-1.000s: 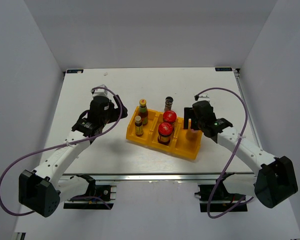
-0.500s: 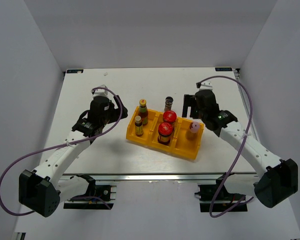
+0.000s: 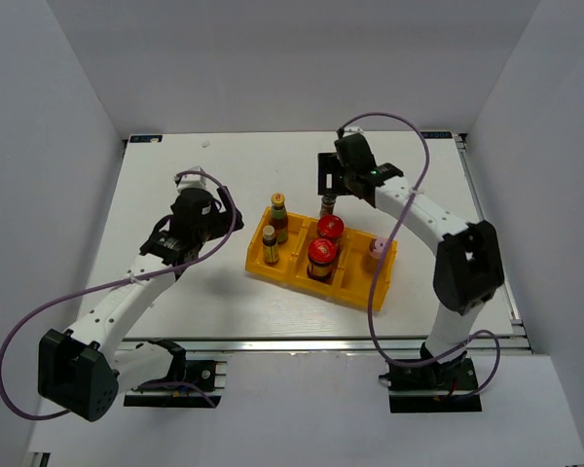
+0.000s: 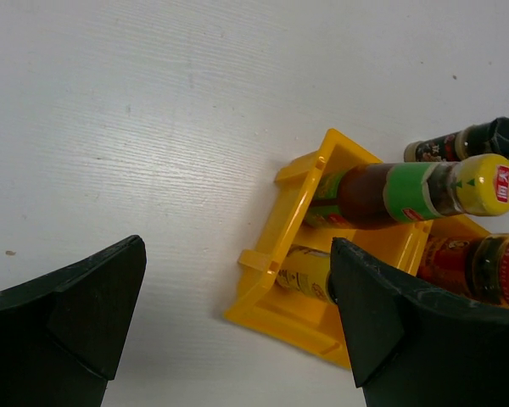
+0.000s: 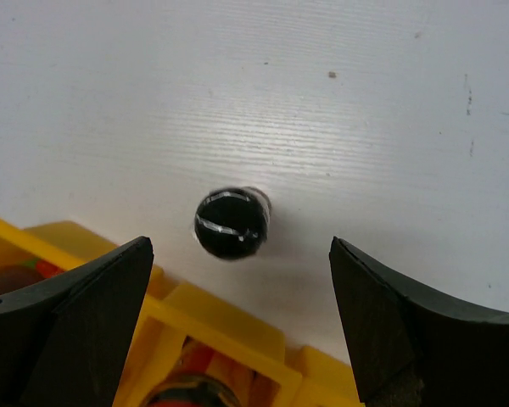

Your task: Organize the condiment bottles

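My right gripper moves down next, fingers open, around the black cap (image 3: 328, 198) (image 5: 230, 225) below it, because the cap already shows between my fingers.
A yellow tray (image 3: 355, 284) holds two yellow-capped bottles (image 3: 277, 216) in its left compartment. Two red-lidded jars (image 3: 321, 253) fill the middle one, and a pink-lidded shaker (image 3: 378, 247) stands in the right one. A dark spice jar (image 3: 328, 202) stands on the table just behind the tray. My right gripper (image 3: 329, 183) hovers over it, open; in the right wrist view the jar's black lid (image 5: 230, 224) lies between and a little ahead of the empty right gripper (image 5: 240, 254). My left gripper (image 3: 217, 216) is open, left of the tray, apart from it (image 4: 282, 210).
The tray's back edge (image 5: 229, 320) lies right under the right fingers, close to the spice jar. In the left wrist view the nearer bottle (image 4: 407, 191) and the spice jar (image 4: 462, 142) lie beyond the tray's left end. White walls enclose the table (image 3: 175, 165).
My right gripper moved away from the pink-lidded shaker in the right compartment and swung back and left to above the spice jar. The left arm has not moved.
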